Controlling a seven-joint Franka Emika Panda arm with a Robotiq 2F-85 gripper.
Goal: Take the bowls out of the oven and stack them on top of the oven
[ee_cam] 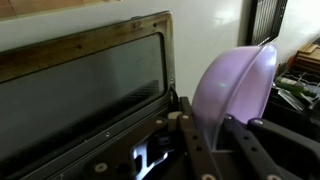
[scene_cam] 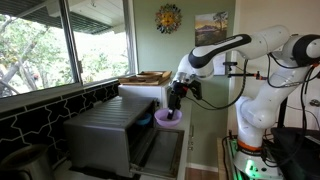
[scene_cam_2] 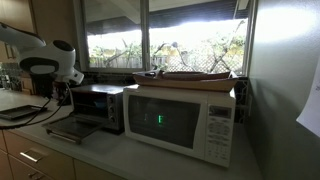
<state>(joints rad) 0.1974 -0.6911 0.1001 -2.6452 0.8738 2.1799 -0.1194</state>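
The robot will lift its gripper from above the open door (scene_cam: 160,150), then move it outward to let go of the bowl on the empty oven top (scene_cam: 127,108), which is outward of the gripper.
A lilac-purple bowl (ee_cam: 235,85) stands on edge between my gripper's (ee_cam: 215,145) two dark fingers, which are shut on its rim. In an exterior view the gripper (scene_cam: 176,102) holds this bowl (scene_cam: 167,117) just above the dropped-down door (scene_cam: 160,150) of the grey metal oven (scene_cam: 105,135). The wrist view shows the door's glass pane (ee_cam: 90,85) left of the bowl. In an exterior view the oven (scene_cam_2: 98,108) stands with its door open, and my arm (scene_cam_2: 45,60) reaches over it. The oven's inside is partly visible.
A white microwave (scene_cam_2: 185,122) stands beside the oven, with a wooden tray (scene_cam: 146,77) on top of it. Windows run along the wall behind the counter. Black cables and the arm's base (scene_cam: 250,150) are on the far side of the door.
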